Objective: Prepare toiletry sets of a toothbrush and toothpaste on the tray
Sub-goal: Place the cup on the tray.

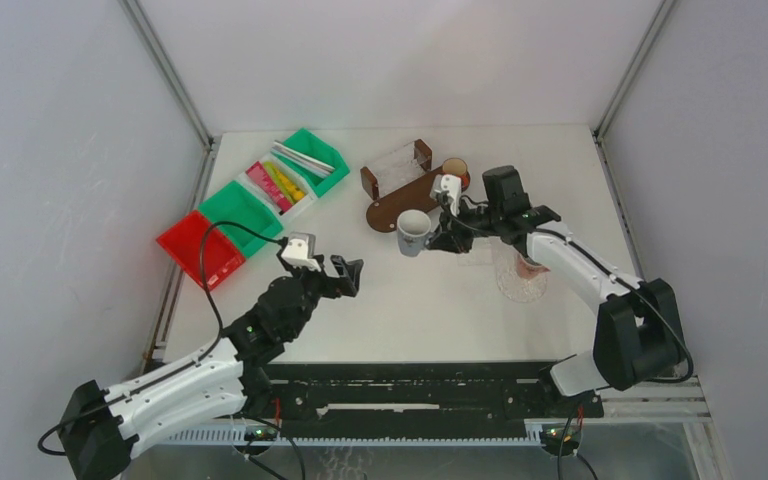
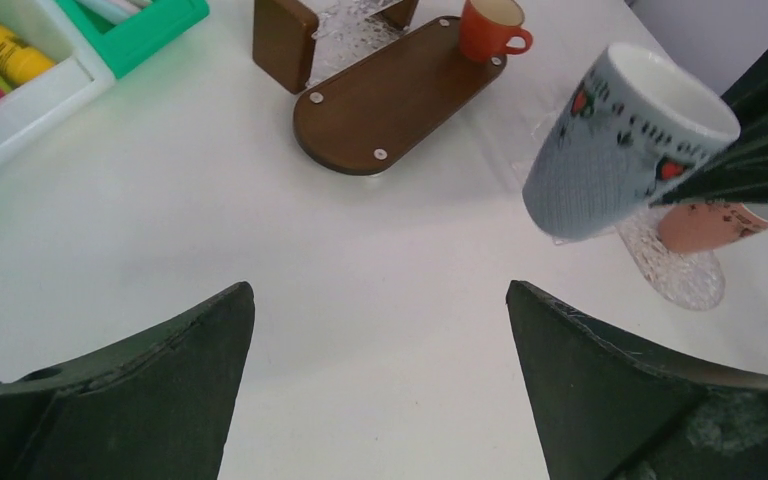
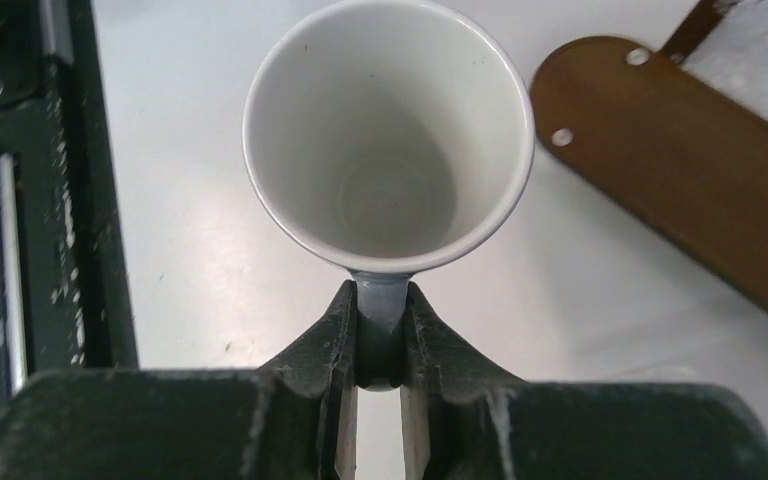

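The orange cup [image 1: 456, 172] takes the tray's opposite end, so my right gripper should next move outward, then down to let go of the grey mug on the tray's bare end [image 1: 386, 212].
My right gripper [image 1: 438, 238] is shut on the handle of a grey mug [image 1: 413, 232] and holds it above the table, just in front of the brown wooden tray [image 1: 405, 199]. The right wrist view looks down into the empty mug [image 3: 388, 130], its handle pinched between the jaws [image 3: 380, 310]. An orange cup [image 1: 456, 172] stands on the tray's far end. A pink cup [image 1: 530, 266] sits in a clear glass holder at right. My left gripper [image 1: 348, 274] is open and empty over bare table, left of the mug [image 2: 620, 140].
Green, white and red bins [image 1: 260, 195] stand at the back left, holding toothbrushes [image 1: 300, 158] and yellow and pink tubes [image 1: 275, 185]. A clear glass block [image 1: 398, 165] with two brown ends stands on the tray's far side.
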You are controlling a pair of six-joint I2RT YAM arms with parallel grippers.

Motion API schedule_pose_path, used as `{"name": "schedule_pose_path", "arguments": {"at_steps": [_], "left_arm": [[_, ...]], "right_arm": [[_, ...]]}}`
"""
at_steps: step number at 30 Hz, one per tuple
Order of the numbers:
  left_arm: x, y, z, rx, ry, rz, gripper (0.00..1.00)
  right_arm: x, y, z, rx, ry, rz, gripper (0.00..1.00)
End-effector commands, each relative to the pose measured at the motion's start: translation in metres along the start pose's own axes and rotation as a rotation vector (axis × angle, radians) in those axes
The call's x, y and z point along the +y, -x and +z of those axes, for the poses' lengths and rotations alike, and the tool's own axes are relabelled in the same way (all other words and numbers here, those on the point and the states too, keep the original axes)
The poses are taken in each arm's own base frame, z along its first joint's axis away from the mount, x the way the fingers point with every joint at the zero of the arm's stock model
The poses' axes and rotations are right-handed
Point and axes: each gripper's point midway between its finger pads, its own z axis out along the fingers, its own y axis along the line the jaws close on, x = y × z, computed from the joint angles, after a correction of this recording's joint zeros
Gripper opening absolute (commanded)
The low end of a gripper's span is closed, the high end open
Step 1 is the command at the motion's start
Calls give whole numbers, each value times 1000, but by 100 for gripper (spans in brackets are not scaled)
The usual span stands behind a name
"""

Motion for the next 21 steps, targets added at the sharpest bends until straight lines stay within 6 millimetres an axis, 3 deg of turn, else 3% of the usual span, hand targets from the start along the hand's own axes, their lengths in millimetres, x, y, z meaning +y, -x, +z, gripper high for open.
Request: {"name": "schedule_pose_path", "arguments": {"at_steps": [1,6,9,14,21], "left_arm": [[8,16,4,-100,56,-96,100],[13,13,3,-109,76,-113,100],[15,12,3,-109,83,-114,100],[16,12,4,-107,87,-118,100],[18,10,4,-103,90,-127,100]], "right_arm": [[-51,72,2,-179,-147,-53,0],[-97,90,20,-177,-274,44,0],[-121,90,37,-161,-391,82,0],[-143,80,63,-125,-524,79,0],[-158,65,88,-95,-547,125,1]]}}
